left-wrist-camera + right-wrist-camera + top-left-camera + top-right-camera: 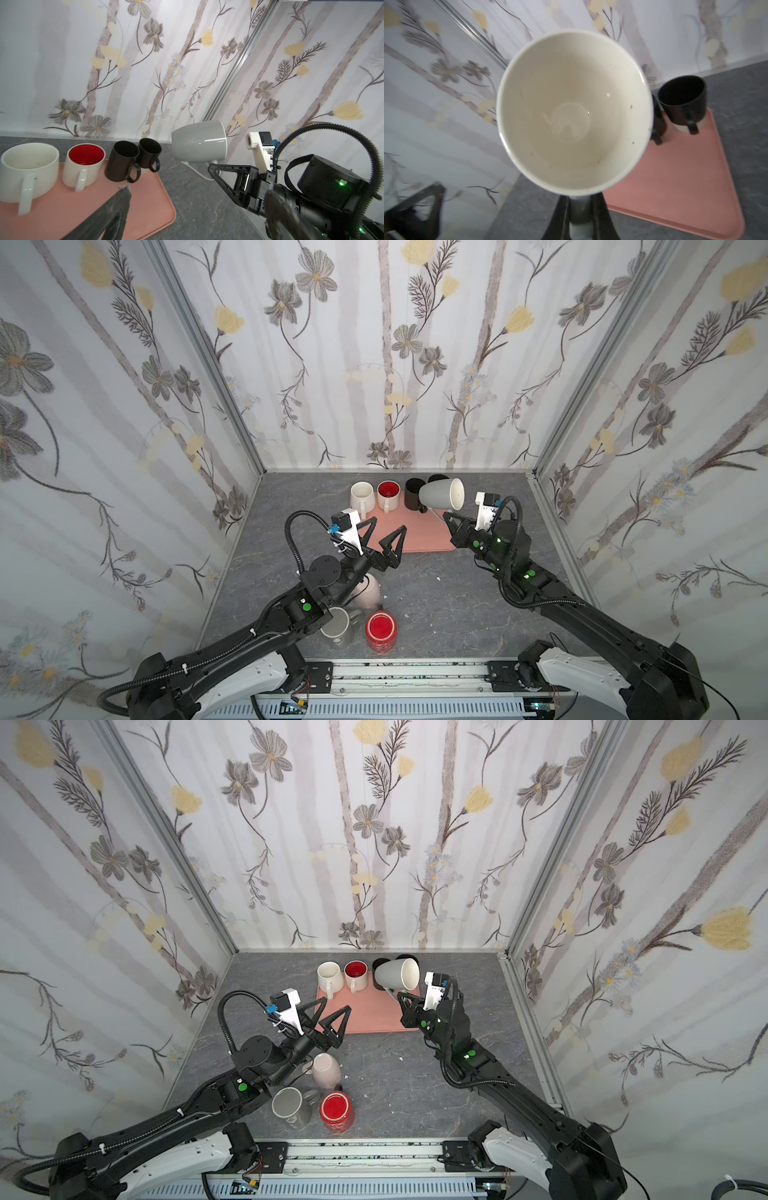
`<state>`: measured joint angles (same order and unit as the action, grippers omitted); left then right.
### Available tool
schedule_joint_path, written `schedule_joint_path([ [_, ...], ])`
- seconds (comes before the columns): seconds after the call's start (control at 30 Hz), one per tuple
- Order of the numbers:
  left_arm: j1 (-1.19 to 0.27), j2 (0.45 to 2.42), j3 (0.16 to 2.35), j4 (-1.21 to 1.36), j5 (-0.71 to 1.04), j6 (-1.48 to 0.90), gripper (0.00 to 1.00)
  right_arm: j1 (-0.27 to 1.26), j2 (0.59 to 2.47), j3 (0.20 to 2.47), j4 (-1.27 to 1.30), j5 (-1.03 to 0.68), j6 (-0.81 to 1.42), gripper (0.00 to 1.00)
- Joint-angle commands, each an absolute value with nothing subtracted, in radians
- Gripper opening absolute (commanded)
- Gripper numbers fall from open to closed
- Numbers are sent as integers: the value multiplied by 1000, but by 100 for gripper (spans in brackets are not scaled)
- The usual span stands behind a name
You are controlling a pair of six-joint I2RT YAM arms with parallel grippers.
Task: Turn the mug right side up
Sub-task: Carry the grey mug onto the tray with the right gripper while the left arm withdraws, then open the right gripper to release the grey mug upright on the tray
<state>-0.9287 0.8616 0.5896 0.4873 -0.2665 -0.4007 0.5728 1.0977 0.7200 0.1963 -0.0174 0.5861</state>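
The robot's right gripper needs to tip downward next and go down onto the tray's bare end (441, 536) (700, 176) below it to let go of the handle, since the mug is lying sideways.
A grey mug (440, 494) (397, 974) with a cream inside hangs in the air over the back right of the pink tray (419, 535) (370, 1015). It lies on its side, its mouth facing my right arm. My right gripper (446, 516) (400, 996) is shut on the mug's handle from below. The right wrist view looks straight into the mug (573, 112), with the handle pinched in the right gripper (579, 199). My left gripper (387, 526) (332, 1006) (196, 190) stands open and empty over the tray's front left, apart from the mug (199, 142).
A white mug (361, 494), a red-lined mug (388, 492) and two black mugs (414, 491) stand upright along the tray's back. Near the front, under my left arm, are a pink mug (368, 591), a grey mug (336, 626) and a red mug (381, 628). Walls close in three sides.
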Motion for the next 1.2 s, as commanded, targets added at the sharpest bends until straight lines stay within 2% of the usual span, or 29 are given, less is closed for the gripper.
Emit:
schedule_joint_path([
  [0.0, -928, 827, 566, 424, -340, -390, 100, 561, 1181, 796, -77, 93, 391, 0],
  [0.13, -927, 796, 555, 380, -366, -391, 100, 550, 1329, 879, -168, 216, 319, 0],
  [0.37, -927, 762, 542, 335, -381, -399, 100, 548, 1467, 933, -174, 298, 288, 0],
  [0.87, -927, 728, 518, 321, -397, -397, 100, 539, 1588, 974, -191, 304, 272, 1],
  [0.93, -927, 729, 519, 318, -392, -397, 100, 540, 1588, 983, -200, 301, 273, 9],
  [1.07, -927, 723, 521, 309, -390, -399, 100, 541, 1577, 983, -197, 276, 278, 45],
  [1.17, -927, 721, 524, 296, -394, -403, 100, 542, 1528, 978, -186, 264, 279, 59],
])
